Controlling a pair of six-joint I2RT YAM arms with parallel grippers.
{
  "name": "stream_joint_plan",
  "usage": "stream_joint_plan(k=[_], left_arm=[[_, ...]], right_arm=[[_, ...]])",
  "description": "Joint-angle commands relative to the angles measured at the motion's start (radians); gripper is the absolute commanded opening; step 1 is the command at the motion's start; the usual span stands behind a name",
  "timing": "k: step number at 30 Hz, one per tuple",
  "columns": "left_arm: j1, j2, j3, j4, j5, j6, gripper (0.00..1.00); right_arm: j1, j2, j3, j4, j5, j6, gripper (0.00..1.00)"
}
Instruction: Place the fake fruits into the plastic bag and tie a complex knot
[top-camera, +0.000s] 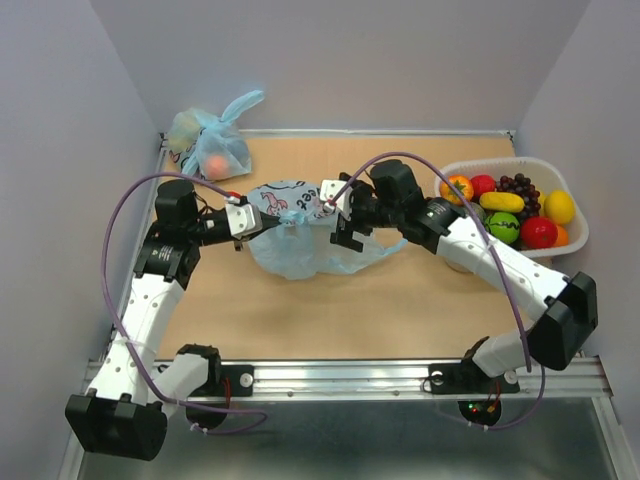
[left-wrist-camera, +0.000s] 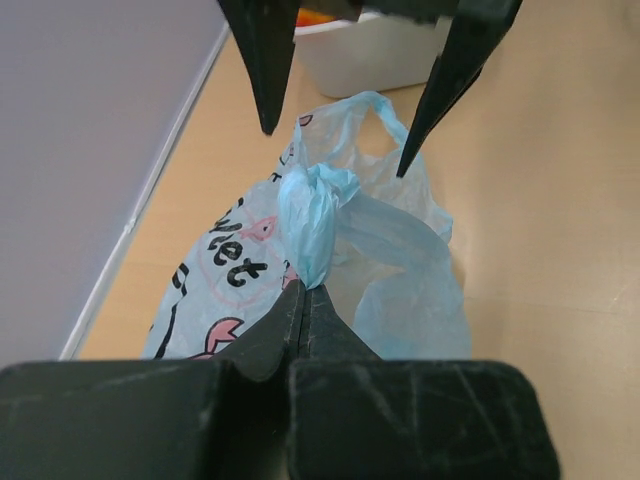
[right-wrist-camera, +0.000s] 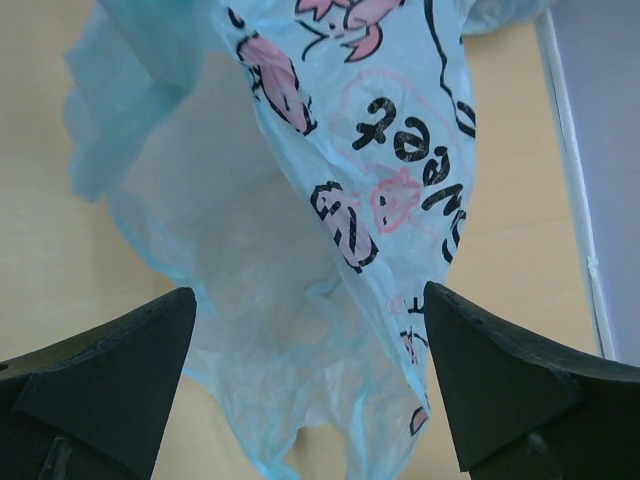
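Note:
I will next move my right gripper down and outward with its fingers spread onto the bag's lettered part, which is still free, because the bag's printed panel is below and outward of my gripper.
The light-blue plastic bag (top-camera: 300, 245) with pink-and-dark cartoon print lies slack on the table's middle. My left gripper (top-camera: 262, 222) is shut on a bunched blue handle of the bag (left-wrist-camera: 312, 215), pinched at the fingertips. My right gripper (top-camera: 347, 228) is open just right of that handle, its fingertips (left-wrist-camera: 415, 145) pointing at it; its view looks down on the bag (right-wrist-camera: 300, 250) between the spread jaws. The fake fruits (top-camera: 510, 208) lie in a white basket at the right. No knot shows on this bag.
The white basket (top-camera: 555, 170) stands at the right edge. A smaller tied light-blue bag (top-camera: 212, 140) with pale and pink lumps sits at the back left corner. Grey walls close the left, back and right sides.

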Motion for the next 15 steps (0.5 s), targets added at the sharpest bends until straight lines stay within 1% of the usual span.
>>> stream_joint_plan(k=[1,2,3,5,6,8,10,11,12,13,14,15], left_arm=[[-0.004,-0.022,0.041,-0.014,0.061,0.066,0.00],[-0.006,-0.024,0.042,-0.024,0.067,0.078,0.00],[-0.007,-0.022,0.044,-0.049,0.083,0.107,0.00],[-0.007,-0.025,0.042,-0.058,0.090,0.115,0.00],[-0.007,-0.027,0.039,-0.066,0.097,0.118,0.00],[-0.009,-0.031,0.029,-0.070,0.101,0.127,0.00],[-0.009,-0.034,0.024,-0.072,0.094,0.132,0.00],[-0.007,-0.042,0.026,-0.075,0.086,0.144,0.00],[-0.007,-0.048,0.030,-0.084,0.077,0.158,0.00],[-0.006,-0.071,0.030,-0.095,0.051,0.164,0.00],[0.002,-0.086,0.024,-0.090,0.020,0.182,0.00],[0.011,-0.105,0.013,-0.090,0.020,0.176,0.00]], right_arm=[[0.005,0.054,-0.040,0.200,0.096,-0.119,1.00],[0.006,0.068,-0.057,0.234,0.111,-0.126,1.00],[0.006,0.088,-0.069,0.304,0.119,-0.136,1.00],[0.006,0.113,-0.086,0.386,0.152,-0.135,1.00],[0.006,0.145,-0.089,0.464,0.163,-0.133,1.00],[0.006,0.180,-0.084,0.511,0.179,-0.135,0.98],[0.006,0.220,-0.057,0.526,0.196,-0.149,0.62],[0.008,0.255,-0.042,0.528,0.229,-0.102,0.43],[-0.006,0.271,-0.023,0.526,0.302,-0.071,0.24],[-0.023,0.281,0.013,0.511,0.327,-0.001,0.01],[-0.076,0.280,0.030,0.489,0.323,0.041,0.00],[-0.108,0.275,0.055,0.460,0.305,0.089,0.00]])
